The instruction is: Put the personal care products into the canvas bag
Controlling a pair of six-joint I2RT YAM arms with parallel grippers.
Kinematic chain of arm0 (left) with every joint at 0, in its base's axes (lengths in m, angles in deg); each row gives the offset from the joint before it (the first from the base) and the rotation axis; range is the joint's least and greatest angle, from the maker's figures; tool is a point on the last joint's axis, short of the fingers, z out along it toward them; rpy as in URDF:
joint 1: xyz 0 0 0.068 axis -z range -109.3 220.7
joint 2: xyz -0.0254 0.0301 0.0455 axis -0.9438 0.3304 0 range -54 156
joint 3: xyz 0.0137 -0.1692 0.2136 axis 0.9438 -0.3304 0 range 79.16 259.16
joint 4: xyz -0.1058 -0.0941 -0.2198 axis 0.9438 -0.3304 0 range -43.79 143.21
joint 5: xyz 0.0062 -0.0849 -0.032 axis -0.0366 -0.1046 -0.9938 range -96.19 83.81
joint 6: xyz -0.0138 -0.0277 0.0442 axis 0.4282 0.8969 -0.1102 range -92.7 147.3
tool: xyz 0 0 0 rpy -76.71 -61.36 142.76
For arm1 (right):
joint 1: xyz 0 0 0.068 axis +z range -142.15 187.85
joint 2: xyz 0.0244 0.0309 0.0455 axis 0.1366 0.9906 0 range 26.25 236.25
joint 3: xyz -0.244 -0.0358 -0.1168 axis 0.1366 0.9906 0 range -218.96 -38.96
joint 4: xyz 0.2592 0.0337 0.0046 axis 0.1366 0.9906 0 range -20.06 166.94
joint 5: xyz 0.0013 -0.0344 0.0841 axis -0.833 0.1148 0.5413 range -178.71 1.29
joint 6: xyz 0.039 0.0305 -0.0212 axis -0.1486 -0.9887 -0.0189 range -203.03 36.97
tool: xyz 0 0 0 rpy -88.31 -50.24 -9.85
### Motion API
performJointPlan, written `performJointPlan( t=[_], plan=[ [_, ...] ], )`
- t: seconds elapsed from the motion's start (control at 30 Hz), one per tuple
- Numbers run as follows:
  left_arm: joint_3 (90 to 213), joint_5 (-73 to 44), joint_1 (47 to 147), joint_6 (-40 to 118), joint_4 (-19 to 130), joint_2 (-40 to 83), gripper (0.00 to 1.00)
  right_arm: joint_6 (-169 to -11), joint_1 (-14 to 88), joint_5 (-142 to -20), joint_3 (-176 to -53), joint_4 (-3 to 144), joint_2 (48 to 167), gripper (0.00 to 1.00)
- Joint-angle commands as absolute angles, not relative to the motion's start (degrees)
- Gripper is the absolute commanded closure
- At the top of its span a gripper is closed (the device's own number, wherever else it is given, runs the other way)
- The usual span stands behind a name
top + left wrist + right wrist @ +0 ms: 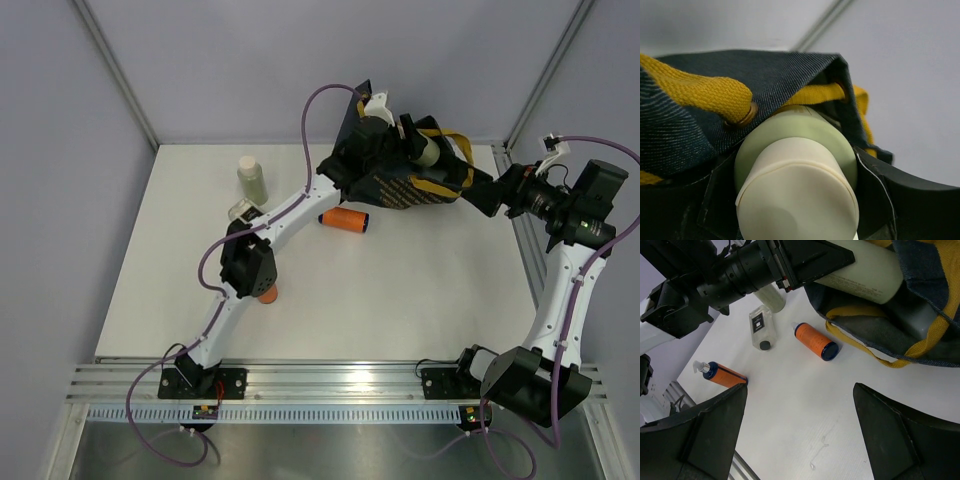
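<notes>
I will next move my left gripper slightly outward at the bag's opening [446, 162] [830, 111] and let go of the pale green bottle there. The body of the bottle already points in past the bag's rim.
The navy canvas bag [395, 190] with yellow handles lies at the back of the table, its mouth open. My left gripper [415, 140] is shut on a pale green bottle [428, 150] with a white cap and holds it at the bag's mouth [765, 70], body pointing in. In the left wrist view the bottle [800, 145] fills the space between the jaws. My right gripper [478, 190] is open and empty beside the bag's right end. On the table are an orange bottle [344, 219], a second pale green bottle [251, 178], a clear flat bottle [243, 210] and another orange bottle [267, 293]. The peach and white bottles are out of view.
The right wrist view shows the held bottle [865, 270], the bag's rim [922, 270], the lying orange bottle [814, 341], the clear flat bottle [761, 327] and the orange pump bottle [722, 375]. The left arm's elbow [247, 265] hangs over the left bottles.
</notes>
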State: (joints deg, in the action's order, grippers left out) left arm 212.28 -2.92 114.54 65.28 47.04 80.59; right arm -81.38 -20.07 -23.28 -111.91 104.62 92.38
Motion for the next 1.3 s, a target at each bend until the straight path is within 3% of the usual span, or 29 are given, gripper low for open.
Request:
performJointPlan(
  t=[0.0, 0.07, 0.2, 0.33, 0.37, 0.6, 0.7, 0.93, 1.13, 1.27],
  plan=[
    [222.7, 11.4, 112.8, 56.1, 53.5, 80.7, 0.98, -81.4, -20.4, -22.8, -112.1, 103.5, 90.9, 0.05],
    [223.4, 15.0, 112.7, 54.3, 55.1, 82.8, 0.90, -81.2, -20.5, -22.9, -112.3, 104.0, 91.0, 0.05],
    [223.3, 18.5, 111.3, 53.7, 55.5, 85.0, 0.83, -79.9, -20.5, -23.1, -112.4, 105.4, 90.7, 0.05],
    [223.1, 17.6, 108.9, 56.1, 53.4, 85.9, 0.53, -78.2, -20.5, -24.1, -112.3, 107.4, 90.1, 0.05],
    [222.9, 17.3, 108.4, 56.5, 53.3, 85.9, 0.40, -77.8, -20.5, -24.2, -112.4, 107.6, 90.0, 0.05],
    [221.4, 11.9, 106.2, 58.8, 52.9, 82.4, 0.08, -71.4, -20.5, -24.1, -113.8, 111.3, 90.8, 0.05],
    [220.4, 8.9, 105.9, 59.5, 54.6, 80.4, 0.01, -64.2, -20.2, -23.2, -117.0, 116.7, 92.4, 0.05],
    [215.0, 3.4, 105.6, 59.5, 56.5, 74.8, 0.01, -47.6, -13.1, -29.0, -124.9, 131.5, 97.3, 0.04],
    [208.1, -9.1, 104.3, 55.5, 57.2, 63.2, 0.01, -37.5, 4.2, -40.8, -125.6, 130.5, 98.4, 0.03],
    [193.6, -12.8, 102.0, 53.1, 56.7, 50.9, 0.01, -32.1, 16.0, -49.6, -125.5, 128.9, 101.6, 0.03]
  ],
)
